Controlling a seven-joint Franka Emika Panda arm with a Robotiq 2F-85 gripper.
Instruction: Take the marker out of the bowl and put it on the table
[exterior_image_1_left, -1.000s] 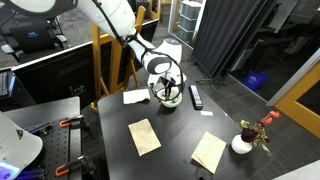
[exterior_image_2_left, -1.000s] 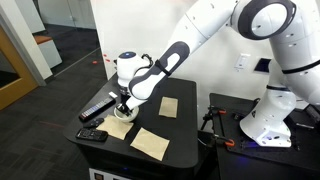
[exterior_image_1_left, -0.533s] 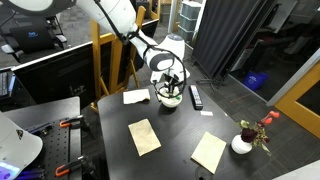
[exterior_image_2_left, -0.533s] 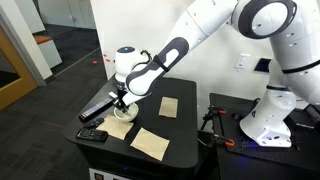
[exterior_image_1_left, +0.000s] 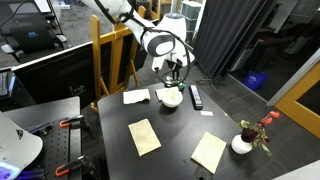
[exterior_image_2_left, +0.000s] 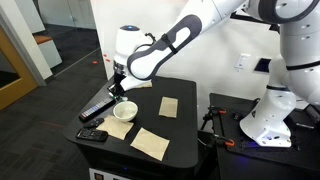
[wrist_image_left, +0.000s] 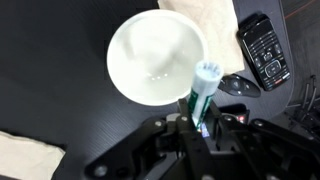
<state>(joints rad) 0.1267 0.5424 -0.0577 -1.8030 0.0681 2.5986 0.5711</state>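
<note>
The marker goes away from the bowl (exterior_image_1_left: 170, 97) next, down to the bare tabletop between the tan cloths for my gripper to release, since that patch is empty.
My gripper (wrist_image_left: 198, 120) is shut on the marker (wrist_image_left: 201, 90), a short greenish stick with a pale tip, and holds it upright above the table. The white bowl (wrist_image_left: 155, 58) lies below and looks empty in the wrist view. In both exterior views the gripper (exterior_image_1_left: 173, 72) (exterior_image_2_left: 117, 85) hangs well above the bowl (exterior_image_1_left: 170, 97) (exterior_image_2_left: 124, 109). The marker shows small in the exterior views. The black-grey table (exterior_image_1_left: 175, 135) (exterior_image_2_left: 185, 125) carries the bowl near its far edge.
A black remote (exterior_image_1_left: 196, 96) (wrist_image_left: 261, 50) lies beside the bowl. Tan cloths lie on the table (exterior_image_1_left: 144, 136) (exterior_image_1_left: 210, 151) (exterior_image_2_left: 148, 141). A white pot with red flowers (exterior_image_1_left: 243, 142) stands at one corner. A second remote (exterior_image_2_left: 92, 135) lies at the table edge.
The gripper was down in the bowl a second ago; it has risen well above the bowl, with the marker held in it.
</note>
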